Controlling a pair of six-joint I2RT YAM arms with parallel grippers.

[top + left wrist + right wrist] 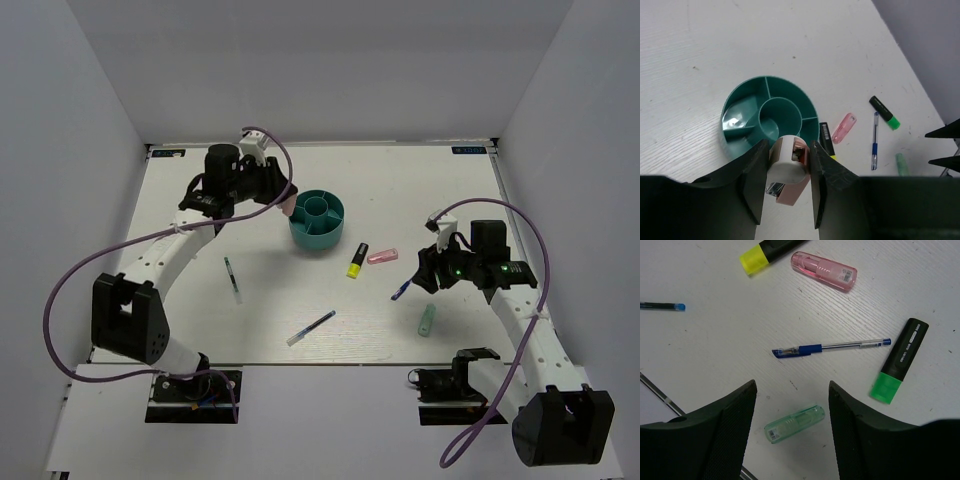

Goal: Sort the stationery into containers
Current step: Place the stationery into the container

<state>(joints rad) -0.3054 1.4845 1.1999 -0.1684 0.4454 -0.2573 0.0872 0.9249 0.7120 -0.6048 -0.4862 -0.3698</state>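
Observation:
I will next move my left gripper toward the organiser and down over its nearest outer section [302, 225] [744, 144], because the pink and white piece is hanging beside the organiser's rim.
The round teal organiser [320, 222] stands at the table's middle back; it also shows in the left wrist view [742, 112]. My left gripper [789, 165] is shut on a pink and white piece [787, 175] and holds it just beside the organiser's near rim. My right gripper [792, 387] is open above the pale mint piece [794, 424], apart from it. Around it lie a blue pen [830, 347], the green marker [899, 361], a pink piece [824, 271] and the yellow highlighter [767, 252].
A thin pen [233, 280] lies left of centre and another blue pen [311, 328] near the front middle. The white table ends in walls at the back and both sides. The right arm [520, 300] covers the green marker in the top view.

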